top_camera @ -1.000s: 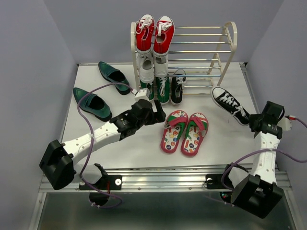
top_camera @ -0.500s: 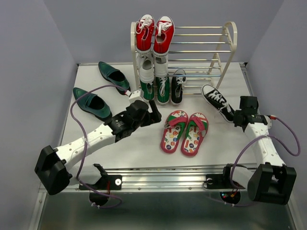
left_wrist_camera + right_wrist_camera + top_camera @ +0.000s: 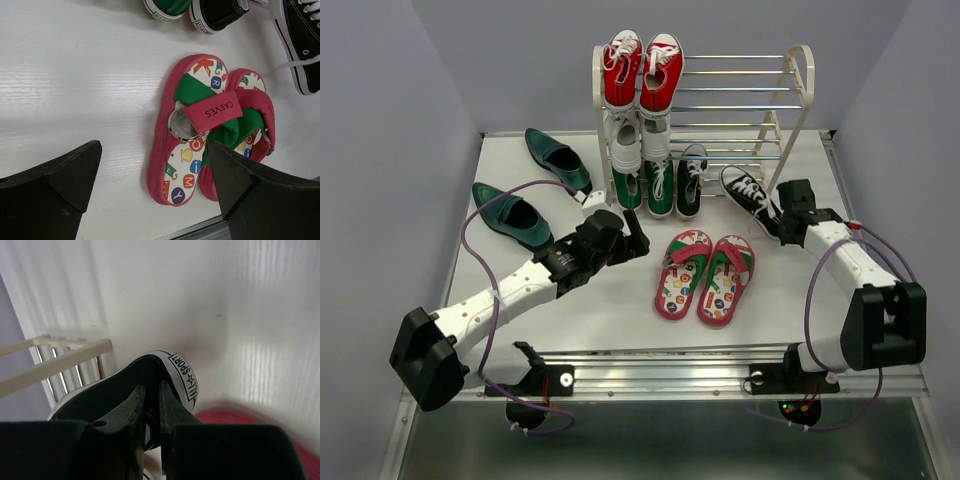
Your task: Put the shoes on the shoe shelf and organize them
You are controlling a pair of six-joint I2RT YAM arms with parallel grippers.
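Note:
Bare rods (image 3: 715,180) beside the shelved black sneaker lie outward and left of my right gripper in the top view. I should slide there and release the low-top sneaker's heel.
My right gripper (image 3: 778,214) is shut on the heel of a black low-top sneaker (image 3: 747,194), which hangs just in front of the shoe shelf's right end (image 3: 803,88), toe toward the rack. In the right wrist view, the fingers (image 3: 151,390) pinch its heel wall (image 3: 184,376) beside the shelf frame (image 3: 55,347). The other black sneaker (image 3: 691,180) stands on the bottom tier. The two pink flip-flops (image 3: 705,276) lie mid-table. My left gripper (image 3: 638,238) hovers open just left of them, and its jaws (image 3: 152,150) frame the nearer flip-flop (image 3: 192,125). Two teal loafers (image 3: 558,160) (image 3: 512,215) lie at the left.
Red sneakers (image 3: 642,70), white sneakers (image 3: 638,140) and green sneakers (image 3: 645,188) fill the shelf's left side. Its right side shows bare rods. A metal rail (image 3: 670,365) runs along the table's near edge, and grey walls close in on both sides.
The right arm has swung left and forward, carrying the black sneaker from the table's right side to just beside the shelf. The left gripper has drawn back slightly to the left, still open.

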